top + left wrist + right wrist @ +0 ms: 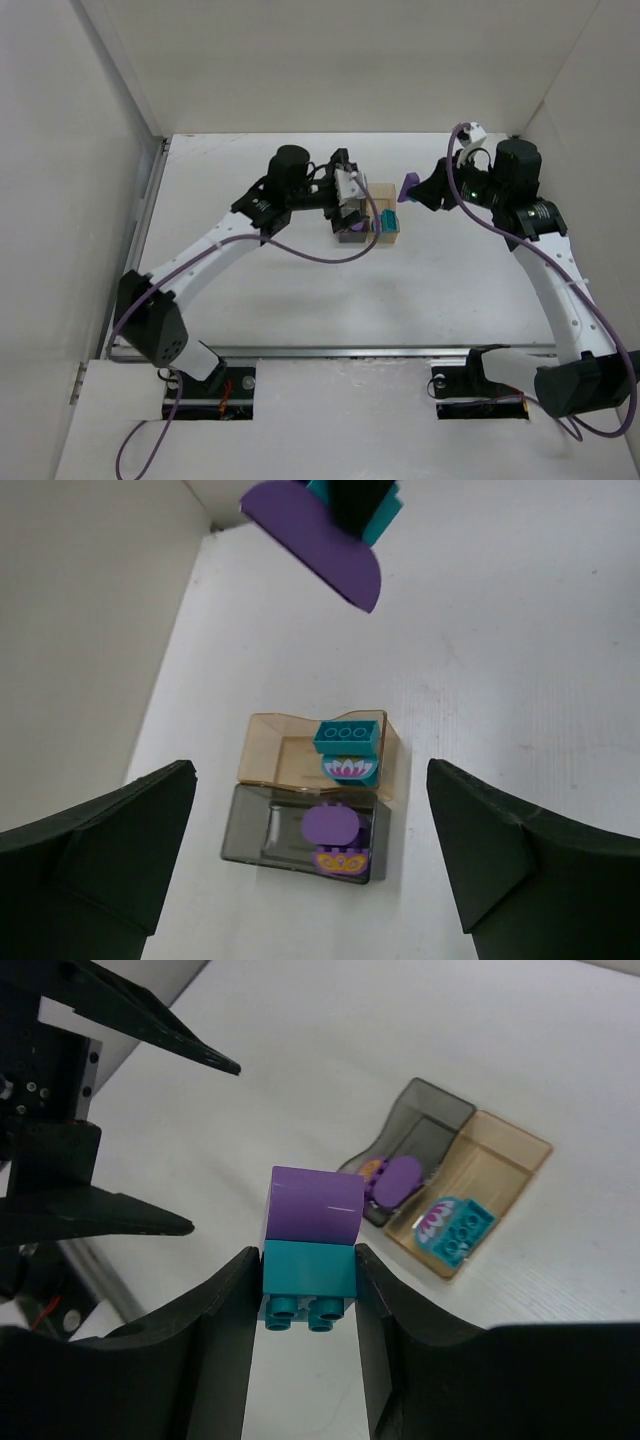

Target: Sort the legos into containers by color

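Observation:
My right gripper, freeing the teal lego beside the teal legos, will next lower to the left in the top view over the amber bin [285,750], which is below it on that side.
The two joined bins lie mid-table: the smoky grey bin [258,830] holds a purple lego [330,825] with an orange print, and the amber bin [285,750] holds teal legos [348,736]. My left gripper [310,865] hovers above the bins, open wide and empty. My right gripper [308,1285] is shut on a teal brick [308,1272] with a purple brick [312,1207] stuck to its far end. It holds the pair in the air to the right of the bins [408,187]. The pair also shows at the top of the left wrist view [320,530].
White walls enclose the white table [300,290] on the left, back and right. In the right wrist view the grey bin [432,1110] and amber bin [505,1150] lie beyond the held bricks, and the left gripper's fingers [140,1015] reach in at upper left.

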Robot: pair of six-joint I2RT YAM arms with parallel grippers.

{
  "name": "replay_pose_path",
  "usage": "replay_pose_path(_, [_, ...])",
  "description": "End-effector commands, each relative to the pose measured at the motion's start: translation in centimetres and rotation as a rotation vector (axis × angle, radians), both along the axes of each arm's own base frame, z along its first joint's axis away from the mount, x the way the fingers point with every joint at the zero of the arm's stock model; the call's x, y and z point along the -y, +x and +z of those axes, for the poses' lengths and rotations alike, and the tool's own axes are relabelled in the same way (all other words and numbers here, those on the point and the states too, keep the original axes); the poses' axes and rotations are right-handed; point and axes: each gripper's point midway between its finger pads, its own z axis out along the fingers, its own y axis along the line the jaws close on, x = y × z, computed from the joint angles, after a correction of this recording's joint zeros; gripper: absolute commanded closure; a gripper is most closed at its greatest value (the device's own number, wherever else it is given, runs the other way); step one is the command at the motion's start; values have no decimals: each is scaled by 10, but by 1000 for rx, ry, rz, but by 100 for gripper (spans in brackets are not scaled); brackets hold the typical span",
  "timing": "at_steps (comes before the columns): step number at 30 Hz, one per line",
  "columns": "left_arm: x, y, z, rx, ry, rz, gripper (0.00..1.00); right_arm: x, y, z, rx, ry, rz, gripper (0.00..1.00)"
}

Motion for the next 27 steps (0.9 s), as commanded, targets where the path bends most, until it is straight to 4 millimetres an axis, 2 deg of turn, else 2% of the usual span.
replay_pose_path(1, [-9, -28, 7, 231, 31, -132, 0, -31, -28, 22, 86, 65, 234, 100])
replay_pose_path(4, [-5, -31, 21, 350, 24, -79, 0, -48, -27, 12, 31, 75, 268, 100])
replay_pose_path(6, [-5, -30, 21, 373, 37, -68, 0, -65, -34, 12, 9, 91, 322, 100])
replay_pose_path(8, [-4, -29, 33, 393, 20, -64, 0, -80, -39, 12, 2, 107, 361, 100])
replay_pose_path(9, [-3, -33, 29, 374, 27, -86, 0, -85, -42, 14, 10, 108, 376, 100])
replay_pose_path(12, [-3, -44, 35, 414, 26, -130, 0, -100, -46, 12, -4, 121, 415, 100])
replay_pose_path(13, [-1, -48, 40, 443, 27, -135, 0, -100, -44, 15, 7, 119, 406, 100])
replay_pose_path(14, [-4, -44, 34, 436, 43, -116, 0, -105, -46, 12, -3, 118, 420, 100])
replay_pose_path(15, [-3, -47, 38, 454, 42, -117, 0, -107, -48, 12, -3, 114, 421, 100])
replay_pose_path(17, [-6, -49, 35, 475, 58, -126, 0, -112, -48, 10, -12, 120, 429, 100])
replay_pose_path(18, [-7, -50, 28, 470, 77, -134, 0, -112, -48, 10, -12, 120, 429, 100])
replay_pose_path(20, [-9, -52, 28, 476, 83, -137, 0, -115, -49, 10, -12, 117, 432, 100])
replay_pose_path(22, [-11, -51, 23, 468, 105, -135, 6, -115, -46, 6, -20, 113, 423, 100])
replay_pose_path(23, [-13, -51, 20, 458, 117, -129, 15, -115, -46, 6, -20, 113, 423, 100])
replay_pose_path(26, [-14, -52, 23, 465, 112, -127, 27, -114, -44, 10, -9, 111, 412, 100])
replay_pose_path(27, [-14, -52, 19, 458, 118, -129, 31, -114, -44, 10, -9, 111, 412, 100])
